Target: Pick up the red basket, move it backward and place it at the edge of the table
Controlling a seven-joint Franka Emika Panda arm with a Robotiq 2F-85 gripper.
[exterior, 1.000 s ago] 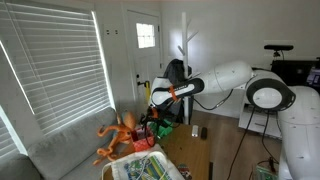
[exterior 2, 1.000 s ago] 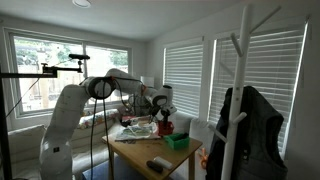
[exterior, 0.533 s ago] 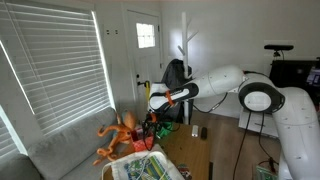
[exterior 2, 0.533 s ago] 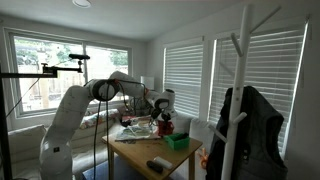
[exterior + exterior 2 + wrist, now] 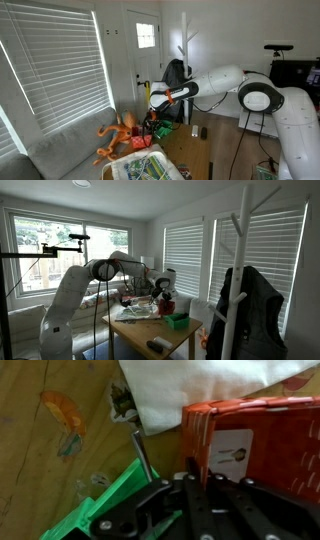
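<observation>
I will lift the red basket with my gripper next, move it back, lower it and let go of it at the bare table edge, which is between my gripper and my base.
In the wrist view the red basket fills the right side, with a white label on its slatted wall. My gripper is shut on that basket's left wall, the red edge pinched between the dark fingers. In both exterior views the gripper hangs low over the wooden table, and the red basket is still visible beneath it. The basket sits on the table top.
A green basket lies right beside the red one. A white cloth or paper lies just beyond them. An orange octopus plush rests on the grey sofa. A dark block sits near a table edge.
The arm dropped slightly toward the table, and the jaws went from wide open to shut on the red basket's wall. The basket itself has not visibly moved.
</observation>
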